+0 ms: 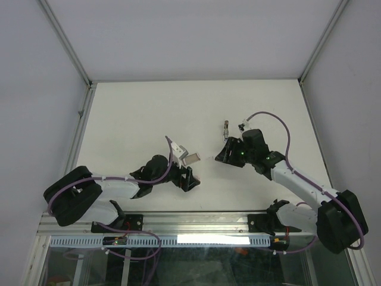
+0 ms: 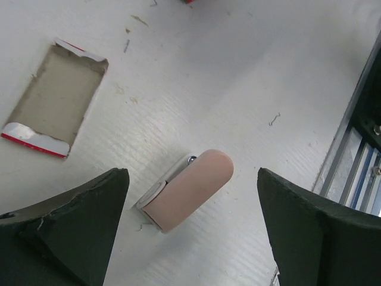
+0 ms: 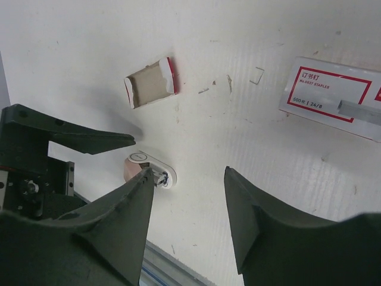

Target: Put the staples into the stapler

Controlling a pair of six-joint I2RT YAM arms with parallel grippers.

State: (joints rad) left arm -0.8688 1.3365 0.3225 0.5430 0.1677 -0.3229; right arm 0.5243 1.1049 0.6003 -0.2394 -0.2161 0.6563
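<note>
My left gripper moves down with a turn onto the squared end of the pink stapler [image 2: 165, 208] next, because it lies slanted between the open fingers.
The staples box [image 3: 324, 95] is white with a red frame on its face and lies on the table at the upper right of the right wrist view. A metal strip lies on top of it. It also shows small in the top view [image 1: 227, 128], just beyond my right gripper [image 1: 223, 154]. The pink and white stapler [image 2: 187, 192] lies on its side between the open fingers of my left gripper [image 2: 191, 179], untouched. In the right wrist view the stapler [image 3: 156, 169] is partly hidden behind my right gripper's [image 3: 189, 173] left finger. Both grippers are open and empty.
An empty brown cardboard tray [image 2: 55, 100] with red and white ends lies beyond the stapler; it also shows in the right wrist view [image 3: 149, 83] and the top view [image 1: 191, 158]. The metal rail [image 2: 351, 149] of the table's near edge runs close beside the left gripper.
</note>
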